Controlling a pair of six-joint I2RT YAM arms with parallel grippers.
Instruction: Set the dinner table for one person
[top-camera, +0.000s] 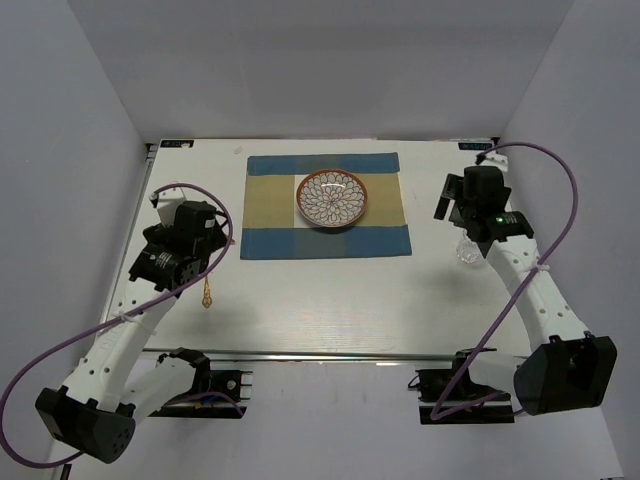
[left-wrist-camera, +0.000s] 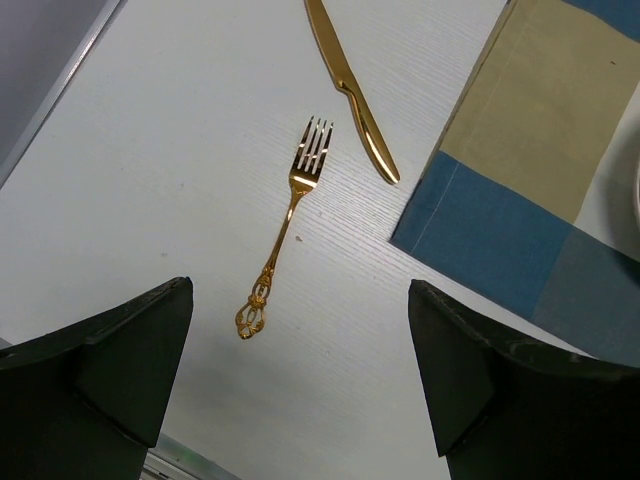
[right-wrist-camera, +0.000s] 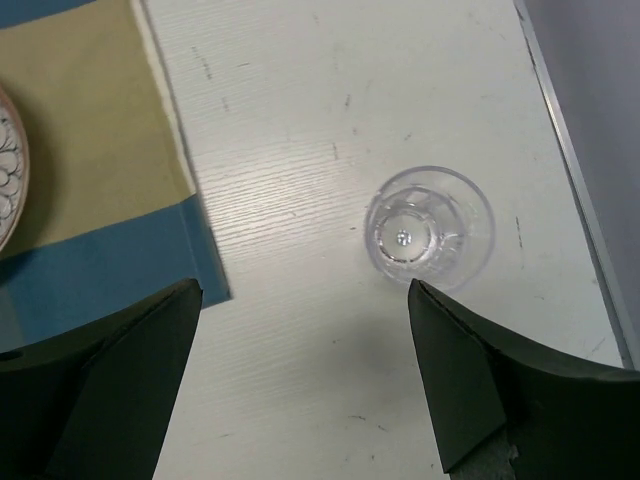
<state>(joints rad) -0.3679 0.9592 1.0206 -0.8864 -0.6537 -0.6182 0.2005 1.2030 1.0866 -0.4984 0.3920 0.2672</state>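
Note:
The right gripper moves down toward the right in the wrist view, onto the glass's rim on the placemat side next, since the glass stands opening up.
The white dinner table (top-camera: 330, 300) carries a blue-and-beige placemat (top-camera: 325, 205) with a patterned plate (top-camera: 331, 198) on it. A gold fork (left-wrist-camera: 290, 225) and a gold knife (left-wrist-camera: 352, 90) lie on the bare top left of the placemat (left-wrist-camera: 530, 190). My left gripper (left-wrist-camera: 300, 290) hangs open above the table, just short of the fork's handle, with nothing between its fingers. A clear glass (right-wrist-camera: 428, 228) stands upright right of the placemat (right-wrist-camera: 90, 170). My right gripper (right-wrist-camera: 305, 290) is open and empty above the table, with the glass just beyond its right finger.
The fork's handle end (top-camera: 207, 295) shows below the left wrist in the top view; the glass (top-camera: 467, 252) sits beside the right forearm. The table's right edge (right-wrist-camera: 575, 180) runs close to the glass. Grey walls enclose the table on three sides.

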